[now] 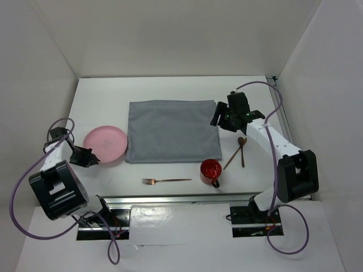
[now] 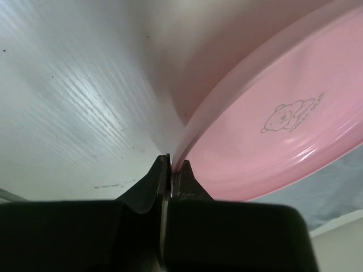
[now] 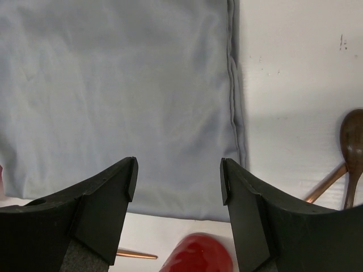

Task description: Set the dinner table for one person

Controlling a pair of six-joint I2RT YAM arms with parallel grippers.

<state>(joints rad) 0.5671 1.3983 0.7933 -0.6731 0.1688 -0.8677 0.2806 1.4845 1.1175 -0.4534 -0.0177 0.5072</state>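
Note:
My left gripper carries the pink plate outward over the empty grey mat next, then down onto its middle (image 1: 173, 131).
The white dinner table (image 1: 102, 96) carries a grey cloth mat (image 1: 170, 130) at its middle. A pink plate (image 1: 106, 143) lies just left of the mat. My left gripper (image 1: 91, 158) is shut on the plate's near-left rim; in the left wrist view the fingers pinch the rim (image 2: 172, 164) and the plate (image 2: 283, 113) tilts up off the table (image 2: 68, 102). My right gripper (image 1: 218, 120) is open and empty above the mat's right edge; it also shows in the right wrist view (image 3: 177, 178) over the mat (image 3: 113, 85). A copper fork (image 1: 165, 181) and a red mug (image 1: 210, 170) lie in front of the mat.
Two brown spoons (image 1: 240, 148) lie crossed to the right of the mat, near the right arm; they also show in the right wrist view (image 3: 351, 141). A metal rail (image 1: 176, 198) runs along the near edge. White walls enclose the table at the back and sides.

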